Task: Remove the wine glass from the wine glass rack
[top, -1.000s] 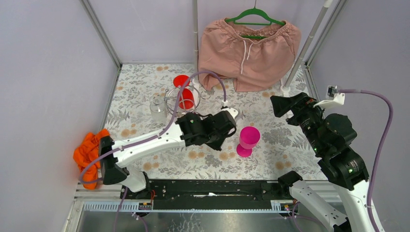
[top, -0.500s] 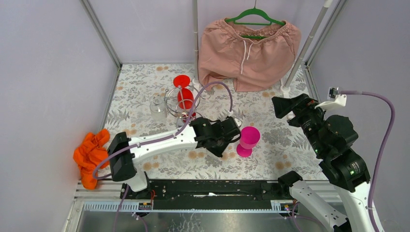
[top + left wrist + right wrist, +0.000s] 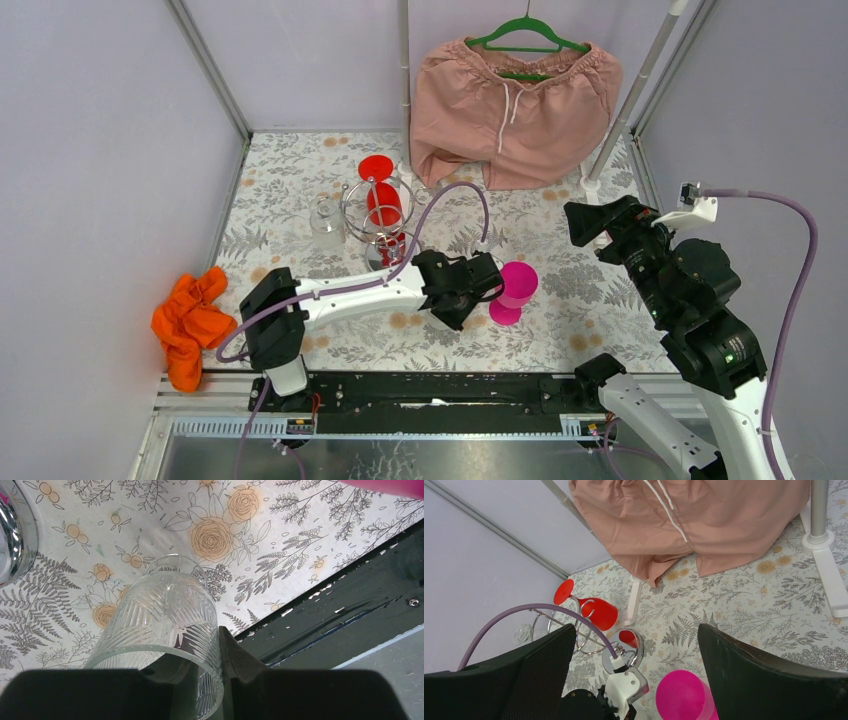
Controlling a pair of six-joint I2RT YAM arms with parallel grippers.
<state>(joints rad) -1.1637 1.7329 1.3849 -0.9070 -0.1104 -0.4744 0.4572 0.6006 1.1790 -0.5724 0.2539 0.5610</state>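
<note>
The pink wine glass (image 3: pixel 515 288) is crowded by my left gripper, so next I should move my left gripper away from it and lower the clear glass onto bare table.
The chrome wine glass rack (image 3: pixel 383 250) stands at the back left of the floral table. A red wine glass (image 3: pixel 385 202) and a clear glass (image 3: pixel 327 222) hang from its hooks. My left gripper (image 3: pixel 478 290) is to the right of the rack and close beside a standing pink wine glass (image 3: pixel 515 288). In the left wrist view it (image 3: pixel 212 650) is shut on the rim of a clear cut-pattern wine glass (image 3: pixel 165 610), held tilted over the table. My right gripper (image 3: pixel 590 215) is open and empty, raised at the right. It looks down on the rack (image 3: pixel 626 647) and the red glass (image 3: pixel 596 611).
Pink shorts (image 3: pixel 515 95) hang on a green hanger at the back, with white stand poles (image 3: pixel 625 110) beside them. An orange cloth (image 3: pixel 185 320) lies at the left edge. The black rail (image 3: pixel 430 390) runs along the near edge. The left arm's purple cable (image 3: pixel 450 195) arcs over the rack.
My left gripper has moved down, barely sideways, with the clear glass in it. The right arm has barely moved.
</note>
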